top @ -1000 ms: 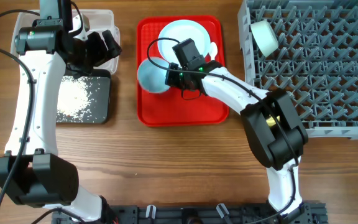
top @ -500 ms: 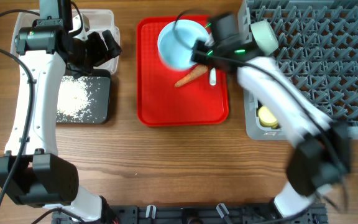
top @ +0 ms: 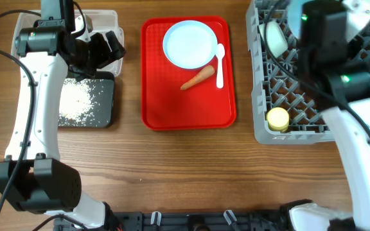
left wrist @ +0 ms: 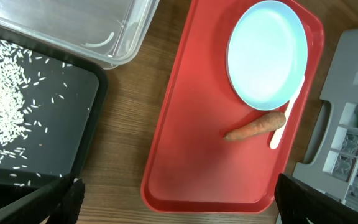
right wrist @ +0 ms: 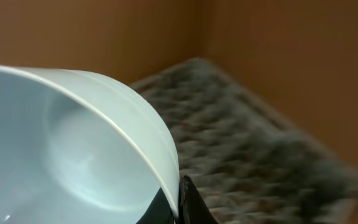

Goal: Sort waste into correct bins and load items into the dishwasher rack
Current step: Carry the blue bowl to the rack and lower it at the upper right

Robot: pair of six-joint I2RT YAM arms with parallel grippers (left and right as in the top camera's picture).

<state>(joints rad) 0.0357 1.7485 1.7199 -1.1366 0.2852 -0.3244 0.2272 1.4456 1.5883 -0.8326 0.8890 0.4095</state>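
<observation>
Next, my right gripper should move down and turn to release the light-blue and white bowl on the rack's far wires, because the pale-green bowl occupies the rack's side toward the red tray.
My right gripper is shut on the rim of the light-blue and white bowl, which fills the right wrist view. In the overhead view my right arm is over the grey dishwasher rack. The rack holds a pale-green bowl and a yellow cup. The pale-blue plate, orange carrot and white spoon lie on the red tray. My left gripper is open and empty beside the clear tub. Rice lies in the black tray.
The left wrist view shows the plate, carrot, spoon, red tray, black tray, clear tub and a rack corner. Bare wooden table lies in front.
My right arm has lifted the light-blue bowl off the red tray and swung it right, over the rack. The carrot and spoon are now uncovered. The left arm has not moved.
</observation>
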